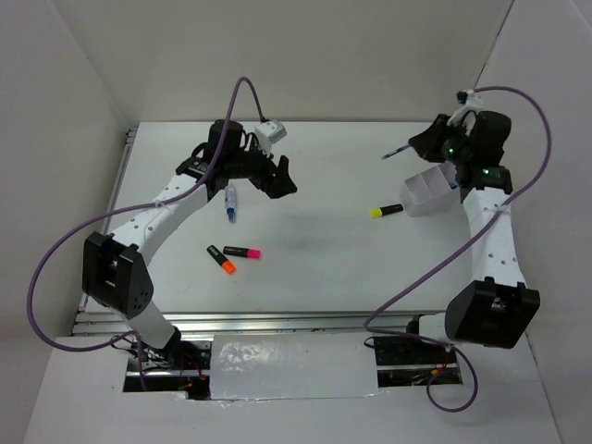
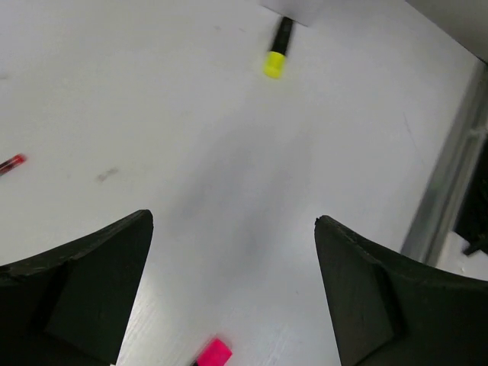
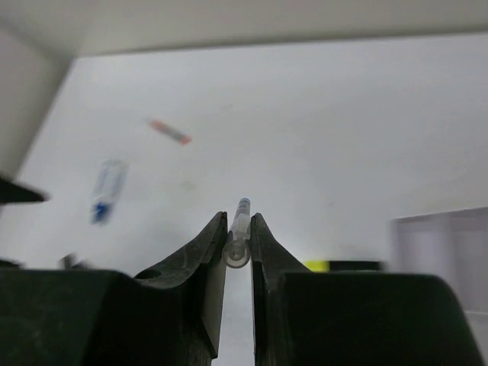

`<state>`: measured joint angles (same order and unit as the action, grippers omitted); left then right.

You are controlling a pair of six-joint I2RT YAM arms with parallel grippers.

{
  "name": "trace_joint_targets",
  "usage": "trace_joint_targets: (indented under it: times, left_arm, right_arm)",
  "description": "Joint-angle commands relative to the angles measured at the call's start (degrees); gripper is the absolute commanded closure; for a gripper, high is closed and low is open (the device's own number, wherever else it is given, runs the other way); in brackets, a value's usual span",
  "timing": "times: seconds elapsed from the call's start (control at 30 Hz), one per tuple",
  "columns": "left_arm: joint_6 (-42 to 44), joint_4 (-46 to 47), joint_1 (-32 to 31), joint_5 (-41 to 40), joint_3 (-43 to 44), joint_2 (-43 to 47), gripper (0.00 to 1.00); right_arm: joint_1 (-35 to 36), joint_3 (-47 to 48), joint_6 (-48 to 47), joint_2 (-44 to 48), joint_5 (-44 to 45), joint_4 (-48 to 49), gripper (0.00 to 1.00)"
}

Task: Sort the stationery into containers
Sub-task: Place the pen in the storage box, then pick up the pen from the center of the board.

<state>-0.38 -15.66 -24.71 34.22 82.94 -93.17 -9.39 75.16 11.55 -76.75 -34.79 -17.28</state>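
Observation:
My right gripper swings to the right in the top view next and turns the pen over the white container's end section [image 1: 450, 176], since something blue already lies there.
My right gripper [image 1: 418, 143] [image 3: 239, 227] is shut on a thin clear pen with a blue tip [image 1: 398, 152] [image 3: 241, 217] and holds it in the air, up and left of the white container [image 1: 427, 191] [image 3: 442, 252]. A yellow-ended highlighter [image 1: 387, 211] [image 2: 276, 49] [image 3: 343, 265] lies against the container's left side. My left gripper [image 1: 280, 178] [image 2: 232, 219] hangs open and empty over the table. Beside it lies the clear blue-capped marker [image 1: 229, 203] [image 3: 107, 191]. The pink [image 1: 242, 252] [image 2: 213, 353] and orange [image 1: 222, 260] highlighters lie nearer the front. A red pen [image 2: 11, 163] [image 3: 169, 131] rests further back.
White walls enclose the table on the left, back and right. A metal rail [image 1: 277, 322] runs along the front edge by the arm bases. Purple cables [image 1: 518, 92] loop above both arms.

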Motion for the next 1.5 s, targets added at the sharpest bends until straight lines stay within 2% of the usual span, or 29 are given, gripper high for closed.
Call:
trace_joint_targets:
  times: [0.0,0.17,0.33,0.63,0.67,0.7,0.8,1.0,1.1,1.23,1.37,1.47]
  left_arm:
    - [-6.29,2.65,0.01,-11.43,3.63,-1.49,0.01]
    - [-4.98,4.58,-1.13,-19.26,2.59,-1.58,0.01]
    - [-2.61,5.12,-2.01,-21.65,1.09,-0.97,0.01]
    - [-0.94,4.24,-1.66,-24.02,0.47,-1.67,0.01]
    - [-0.85,4.15,-1.74,-24.02,0.82,-2.02,0.01]
    - [-0.85,4.15,-1.66,-23.93,0.82,-2.28,0.01]
    - [-0.85,3.18,-1.57,-24.11,1.79,-3.16,0.01]
    - [-2.25,3.0,0.62,-22.71,2.58,-4.31,0.01]
    - [-2.43,4.32,2.2,-22.79,3.02,-5.44,0.01]
    - [-1.64,5.46,4.93,-22.62,8.36,-10.87,0.01]
    - [1.77,5.55,8.79,-17.61,16.45,-19.14,0.16]
    - [1.97,6.17,11.6,-13.49,22.87,-26.17,0.25]
  right_arm:
    - [-5.63,6.84,-14.26,-3.57,15.52,-4.61,1.0]
    - [-10.12,13.96,-19.28,-11.3,21.94,-6.01,1.0]
    - [-11.62,19.14,-21.74,-17.98,27.13,-5.92,1.0]
    - [-11.71,19.07,-23.5,-21.07,30.65,-7.77,0.99]
    - [-11.71,18.8,-23.77,-21.25,30.74,-7.77,0.95]
    - [-11.71,18.63,-23.86,-21.33,30.57,-7.77,0.84]
    - [-11.71,18.36,-23.86,-21.51,30.22,-7.95,0.7]
    - [-11.53,19.94,-23.68,-22.04,28.81,-9.44,0.53]
    - [-11.36,20.38,-22.89,-21.34,27.06,-10.32,0.51]
    - [-10.13,19.07,-21.31,-18.35,22.75,-11.11,0.51]
    - [-8.11,15.56,-20.78,-13.7,18.8,-11.46,0.51]
    - [-7.22,14.06,-19.9,-11.24,15.9,-13.39,0.51]
